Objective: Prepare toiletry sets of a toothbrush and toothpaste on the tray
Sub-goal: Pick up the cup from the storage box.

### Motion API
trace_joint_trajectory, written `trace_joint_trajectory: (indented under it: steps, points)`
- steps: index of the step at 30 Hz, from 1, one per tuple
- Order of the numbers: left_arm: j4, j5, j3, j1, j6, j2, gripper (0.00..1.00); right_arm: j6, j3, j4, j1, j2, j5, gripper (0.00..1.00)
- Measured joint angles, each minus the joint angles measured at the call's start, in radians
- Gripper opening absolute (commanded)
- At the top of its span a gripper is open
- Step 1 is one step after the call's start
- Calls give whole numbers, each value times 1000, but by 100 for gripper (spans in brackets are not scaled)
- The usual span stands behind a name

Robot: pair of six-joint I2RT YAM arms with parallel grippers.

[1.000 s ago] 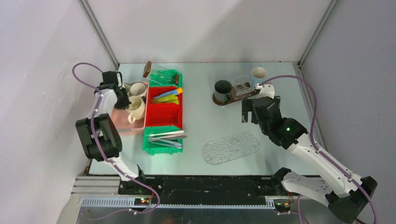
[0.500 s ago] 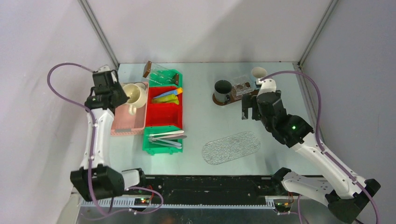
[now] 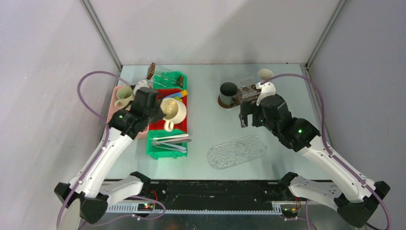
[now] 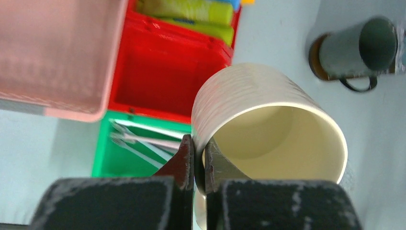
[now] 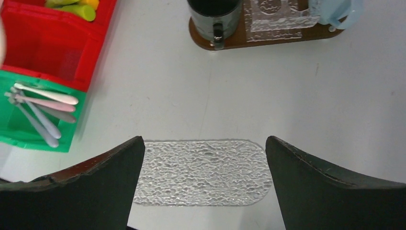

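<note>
My left gripper pinches one side of the cream mug, so my right gripper should move next, open, to the left in the top view, onto the cream mug's free rim side (image 3: 185,111) opposite it.
My left gripper (image 3: 160,111) is shut on the rim of a cream mug (image 3: 174,110) and holds it tilted in the air above the red bin (image 3: 165,119). In the left wrist view my fingers (image 4: 198,158) pinch the mug's wall (image 4: 249,96), one inside and one outside. Yellow, green and blue toothpaste tubes (image 3: 173,98) lie in the red bin's far part. Pale toothbrushes (image 3: 170,140) lie in the green bin (image 3: 154,152). My right gripper (image 3: 248,115) is open and empty, hovering above the clear textured tray (image 5: 201,172).
A pink basket (image 3: 113,101) at the left holds a pale green mug (image 3: 123,96) and a white one (image 3: 141,86). A brown tray (image 3: 225,102) at the back carries a dark mug (image 3: 229,91), a clear holder (image 3: 249,87) and a pale blue mug (image 3: 265,74).
My left arm has lifted the cream mug out of the pink basket and carried it right, over the red bin. My right gripper has drifted slightly left and stays open.
</note>
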Motion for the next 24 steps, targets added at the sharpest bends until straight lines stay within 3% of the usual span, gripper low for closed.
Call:
trace_joint_trajectory:
  steps: [5, 11, 24]
  points:
    - [-13, -97, -40, -229, -169, 48, 0, 21, 1, -6, 54, -6, -13, 100]
    - [0, -168, -52, -425, -323, 159, 0, 69, 1, -6, 135, 5, -19, 96]
    - [61, -214, -3, -627, -477, 336, 0, 270, 6, 9, 223, 130, 34, 90]
